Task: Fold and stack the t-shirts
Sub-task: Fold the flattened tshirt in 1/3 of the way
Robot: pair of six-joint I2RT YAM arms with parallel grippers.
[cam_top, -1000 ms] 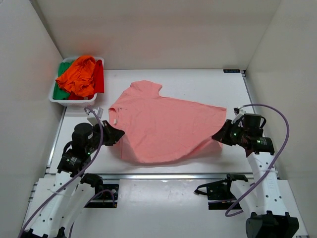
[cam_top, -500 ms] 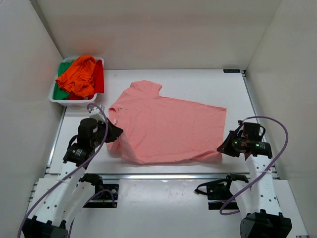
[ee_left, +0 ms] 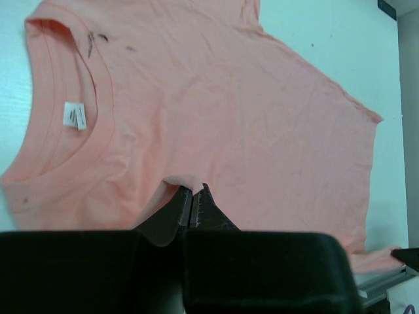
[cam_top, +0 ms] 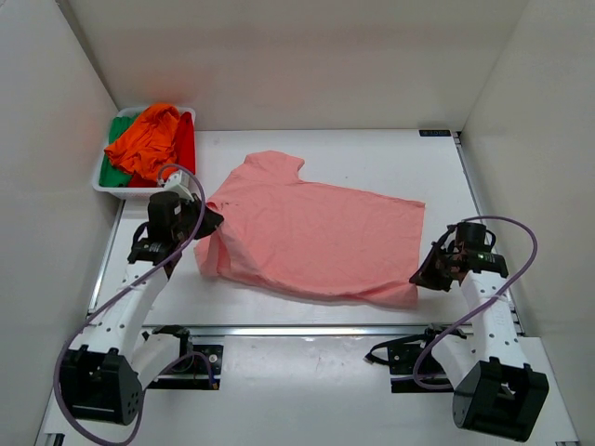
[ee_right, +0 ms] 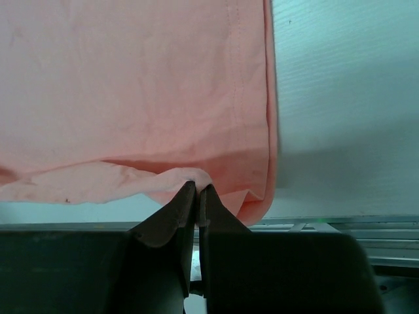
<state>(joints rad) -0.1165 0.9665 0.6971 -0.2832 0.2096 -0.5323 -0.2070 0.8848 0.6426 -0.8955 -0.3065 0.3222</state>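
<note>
My left gripper next needs to carry the pinched edge outward over the shirt's chest (cam_top: 226, 196) (ee_left: 137, 78) and let go, because the chest lies outward beside the collar, flat and uncovered.
A salmon-pink t-shirt (cam_top: 311, 232) lies spread across the middle of the table, collar to the left, its near part being folded up over the top. My left gripper (cam_top: 210, 226) is shut on a pinch of its fabric by the collar side (ee_left: 186, 182). My right gripper (cam_top: 423, 276) is shut on the shirt's hem corner (ee_right: 190, 175) at the near right. The collar (ee_left: 72, 131) with a white label shows in the left wrist view. Orange (cam_top: 149, 139), red (cam_top: 186, 144) and green (cam_top: 113, 172) t-shirts are heaped in a tray at the far left.
A white plastic tray (cam_top: 112, 190) holding the other shirts stands at the table's far left corner. White walls close in the left, back and right. A metal rail (cam_top: 307, 327) runs along the table's near edge.
Both grippers, still pinching the pink shirt, have moved. The left one has gone farther back and the right one nearer and to the right, stretching the shirt wider.
</note>
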